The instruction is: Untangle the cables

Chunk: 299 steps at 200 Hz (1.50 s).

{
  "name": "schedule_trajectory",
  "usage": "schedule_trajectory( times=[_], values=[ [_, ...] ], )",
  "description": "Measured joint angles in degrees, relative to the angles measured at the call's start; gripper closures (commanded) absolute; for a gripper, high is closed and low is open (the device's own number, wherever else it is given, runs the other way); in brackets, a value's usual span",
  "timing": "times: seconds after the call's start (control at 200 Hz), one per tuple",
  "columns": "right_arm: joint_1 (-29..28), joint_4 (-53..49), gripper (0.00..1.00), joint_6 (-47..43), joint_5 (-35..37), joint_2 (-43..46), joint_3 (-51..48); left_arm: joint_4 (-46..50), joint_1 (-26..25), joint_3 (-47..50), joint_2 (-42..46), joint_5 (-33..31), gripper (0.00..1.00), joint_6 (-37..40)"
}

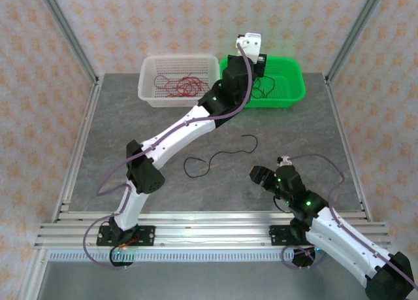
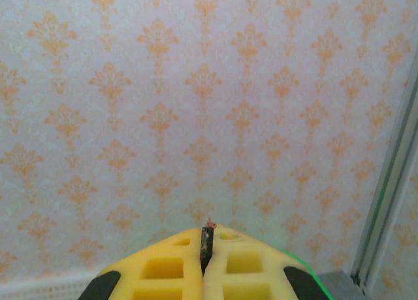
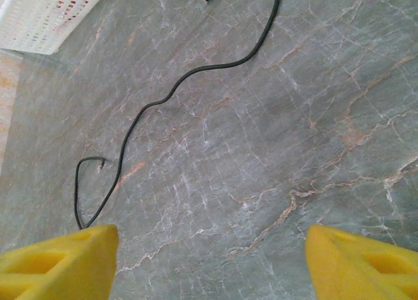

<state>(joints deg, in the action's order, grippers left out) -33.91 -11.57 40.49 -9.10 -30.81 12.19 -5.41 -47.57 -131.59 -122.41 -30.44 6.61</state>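
Note:
The rest of the black cable already hangs inside the green basket, so my left gripper should move down into the basket next and release this cable's end there.
My left gripper (image 1: 253, 48) is raised over the green basket (image 1: 290, 84) at the back and faces the wall. In the left wrist view its yellow fingers (image 2: 163, 267) are shut on the end of a black cable (image 2: 207, 241), whose bare copper tip sticks out. The rest of that black cable (image 1: 266, 87) hangs down into the green basket. Several red cables (image 1: 177, 85) lie in the white basket (image 1: 149, 68). Another black cable (image 1: 219, 157) (image 3: 196, 71) lies loose and wavy on the table. My right gripper (image 1: 258, 176) (image 3: 212, 264) hovers open just right of it, holding nothing.
The two baskets stand side by side at the back edge of the grey marble table (image 1: 294, 136). Metal frame posts (image 1: 346, 45) rise at the back corners. My left arm (image 1: 176, 133) stretches diagonally across the table's middle.

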Motion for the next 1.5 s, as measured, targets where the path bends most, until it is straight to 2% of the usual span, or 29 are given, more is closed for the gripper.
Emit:
schedule_trajectory(
  times=[0.44,0.851,1.061,1.256,1.401,1.497],
  values=[
    [0.0,0.4,0.26,0.7,0.1,-0.5,-0.1,-18.1,7.0,-0.3,-15.7,3.4,1.0,3.5],
    [0.0,0.0,0.26,2.6,0.3,-0.2,-0.2,-28.4,7.9,-2.3,-18.8,6.0,1.0,3.7],
    [0.0,0.0,0.26,2.6,0.5,-2.1,-0.2,-27.7,9.7,-2.5,-24.4,6.2,1.0,0.7],
    [0.0,0.0,0.26,2.6,0.5,-3.2,-0.2,-22.7,10.2,-2.5,-29.5,8.1,1.0,-2.7],
    [0.0,0.0,0.26,2.6,0.5,-3.2,-0.2,-18.6,10.1,-2.7,-30.0,10.0,1.0,-4.3],
    [0.0,0.0,0.26,2.6,0.5,-3.2,-0.2,-16.3,10.1,-3.2,-30.0,11.1,0.94,-5.1]
  ],
)
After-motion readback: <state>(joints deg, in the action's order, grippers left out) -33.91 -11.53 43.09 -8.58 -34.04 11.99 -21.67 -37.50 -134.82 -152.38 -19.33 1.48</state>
